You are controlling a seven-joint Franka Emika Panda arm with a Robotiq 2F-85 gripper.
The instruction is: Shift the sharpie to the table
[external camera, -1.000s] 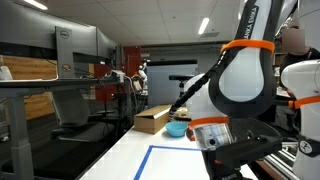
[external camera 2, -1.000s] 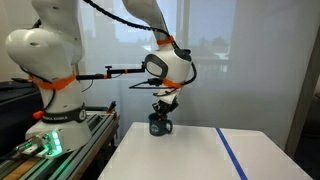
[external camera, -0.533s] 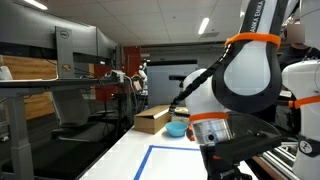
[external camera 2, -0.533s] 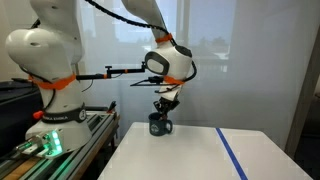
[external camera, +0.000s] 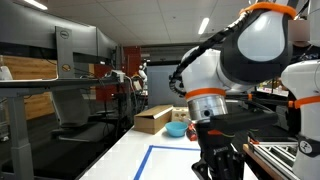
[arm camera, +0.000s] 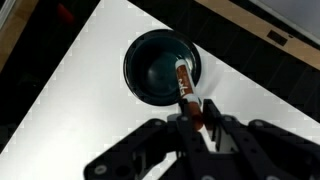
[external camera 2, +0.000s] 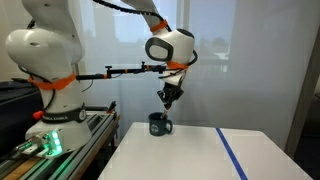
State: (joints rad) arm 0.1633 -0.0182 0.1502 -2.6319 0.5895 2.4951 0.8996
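Next, my gripper moves outward from the mug (external camera 2: 158, 124) and down to release the sharpie, since the bare tabletop before the blue tape (external camera 2: 192, 154) lies below and outward of it.
In the wrist view my gripper (arm camera: 196, 122) is shut on the sharpie (arm camera: 185, 88), a slim marker with a red-brown body and a white band. The sharpie's far end hangs over the open dark teal mug (arm camera: 160, 65). In an exterior view the gripper (external camera 2: 167, 97) is just above the mug (external camera 2: 158, 124), which stands near the far end of the white table (external camera 2: 180, 155). A blue tape line (external camera 2: 232, 154) runs along the table top. In an exterior view the gripper is plainly visible.
A cardboard box (external camera: 152, 118) and a teal object (external camera: 177, 129) stand at the far end of the table, beyond the blue tape rectangle (external camera: 152, 158). The robot base (external camera 2: 50, 90) and a rail stand beside the table. A window wall is behind.
The gripper has risen straight up from the mug with the sharpie in it. The arm's elbow has swung upward in both exterior views.
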